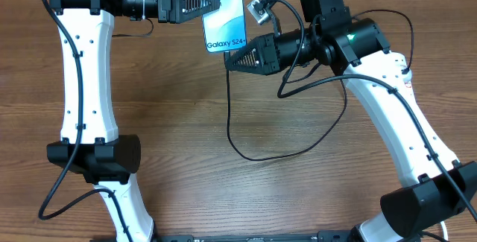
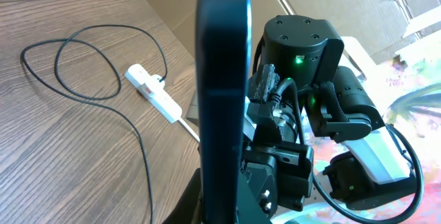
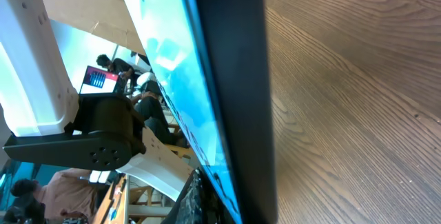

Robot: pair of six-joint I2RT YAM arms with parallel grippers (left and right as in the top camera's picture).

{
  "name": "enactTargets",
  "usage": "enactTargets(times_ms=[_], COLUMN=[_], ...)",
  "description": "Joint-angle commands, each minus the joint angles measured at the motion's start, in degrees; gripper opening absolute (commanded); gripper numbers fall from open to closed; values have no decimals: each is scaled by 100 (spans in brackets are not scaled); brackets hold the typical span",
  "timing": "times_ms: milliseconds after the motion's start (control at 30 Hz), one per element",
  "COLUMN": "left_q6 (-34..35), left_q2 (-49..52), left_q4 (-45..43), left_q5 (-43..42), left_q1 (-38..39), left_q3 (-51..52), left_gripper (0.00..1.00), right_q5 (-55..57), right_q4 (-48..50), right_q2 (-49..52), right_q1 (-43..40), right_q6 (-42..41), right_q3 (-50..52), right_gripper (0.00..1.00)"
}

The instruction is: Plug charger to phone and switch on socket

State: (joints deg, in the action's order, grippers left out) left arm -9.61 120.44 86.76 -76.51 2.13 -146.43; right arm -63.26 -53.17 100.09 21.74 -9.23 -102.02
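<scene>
My left gripper lowers next, tilting downward, and releases the phone [image 1: 224, 11] flat on the open tabletop, since that bare wood lies below my left gripper.
My left gripper [image 1: 216, 4] is shut on the phone [image 1: 224, 11] and holds it above the table at the back; its light-blue screen reads "Galaxy S24+" at the lower end. The left wrist view shows the phone edge-on [image 2: 224, 79]. My right gripper [image 1: 230, 59] is shut just below the phone's lower end, with the charger cable [image 1: 246, 151] hanging from its tip and looping over the table. In the right wrist view the phone [image 3: 231, 79] crosses the middle of the frame and the connector is hidden. The socket [image 2: 155, 93] lies on the table with the black plug in it.
The charger cable [image 2: 103, 96] runs in loops over the wooden table near the socket. My right arm [image 2: 303, 52] stands close behind the phone. Cardboard lines the table's far edge [image 2: 186, 10].
</scene>
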Motion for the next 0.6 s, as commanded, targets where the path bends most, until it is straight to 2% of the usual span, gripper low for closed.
enactTargets(times_ms=[0, 67, 100, 133, 167, 267, 433, 533, 567], left_q6=[-140, -160, -157, -157, -157, -153, -153, -98, -87], left_q2=[-74, -74, -74, -74, -74, -74, -74, -72, -57], left_q4=[129, 127, 125, 125, 118, 94, 83, 238, 376], left_q5=[-254, -247, -238, -229, -157, 160, 466, 1132, 1421], left_q1=[127, 127, 127, 127, 127, 122, 120, 122, 131], left_q3=[-94, -94, -94, -94, -94, -94, -94, -94, -94], left_gripper=[4, 4, 4, 4, 4, 4, 4, 5, 4], right_q5=[-111, -114, -111, -114, -111, -111, -105, -90, -44], right_q4=[256, 249, 234, 229, 203, 118, -9, -149, -264], right_q2=[-195, -195, -195, -195, -195, -212, -221, -221, -221], right_q1=[-170, -188, -188, -188, -188, -188, -190, -271, -330], right_q6=[-85, -109, -109, -109, -109, -107, -105, -107, -107], right_q3=[-125, -125, -125, -125, -125, -125, -125, -125, -125], right_gripper=[4, 5, 24, 32, 49, 60, 69, 73, 78])
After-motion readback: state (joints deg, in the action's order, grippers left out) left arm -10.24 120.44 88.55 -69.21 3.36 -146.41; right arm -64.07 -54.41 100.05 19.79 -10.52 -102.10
